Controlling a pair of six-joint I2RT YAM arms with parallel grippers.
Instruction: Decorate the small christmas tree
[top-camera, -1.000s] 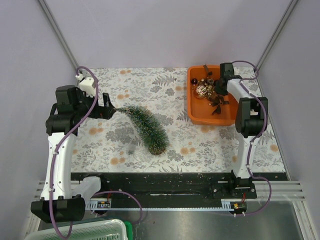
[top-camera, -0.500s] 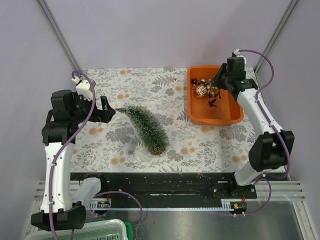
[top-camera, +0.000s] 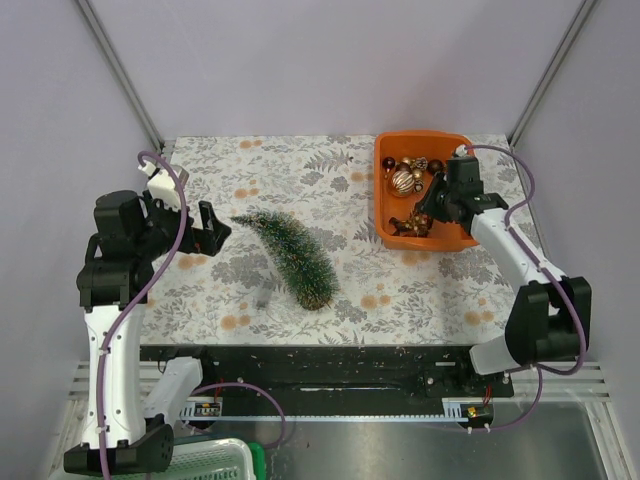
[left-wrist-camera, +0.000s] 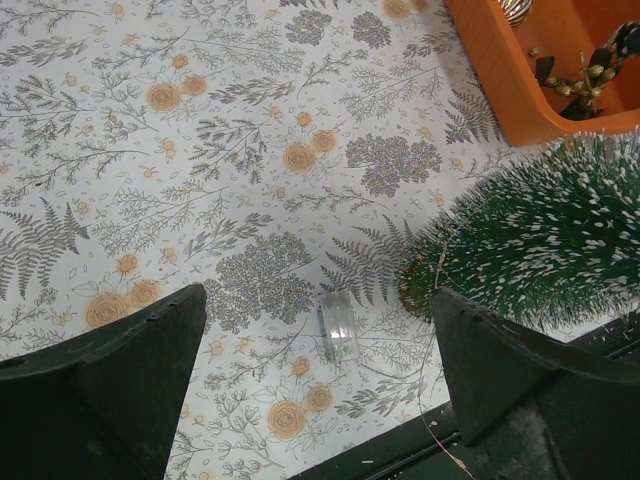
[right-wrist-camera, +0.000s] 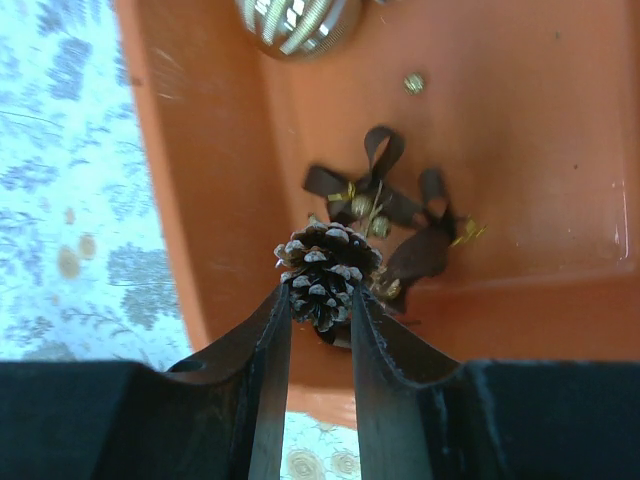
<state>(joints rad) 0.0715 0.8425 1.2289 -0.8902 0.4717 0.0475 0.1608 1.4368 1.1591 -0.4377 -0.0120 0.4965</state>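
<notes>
My right gripper rises off the tray (top-camera: 382, 190) next, moves to the left in the top view, lowers and releases at the tree's middle (top-camera: 288, 250), since it is bare.
The small christmas tree (top-camera: 291, 255) lies on its side on the leaf-print tablecloth, tip to the far left and wooden base to the near right. It also shows at the right of the left wrist view (left-wrist-camera: 545, 250). My left gripper (top-camera: 212, 228) is open and empty, just left of the tree's tip (left-wrist-camera: 315, 305). My right gripper (top-camera: 424, 207) is over the near part of the orange tray (top-camera: 382, 190), shut on a frosted pine cone (right-wrist-camera: 325, 268) held between its fingertips (right-wrist-camera: 318, 300).
The orange tray (right-wrist-camera: 520, 110) holds a gold striped bauble (right-wrist-camera: 296, 18), brown ribbon bows (right-wrist-camera: 385, 195) and other small ornaments (top-camera: 408, 172). A small clear plastic piece (left-wrist-camera: 338, 328) lies on the cloth near the tree's base (top-camera: 262, 295). The black table edge runs along the front.
My left gripper has drawn back a little from the tree's tip and stands open. My right arm swung over the tray and now holds the pine cone nearer the tray's front.
</notes>
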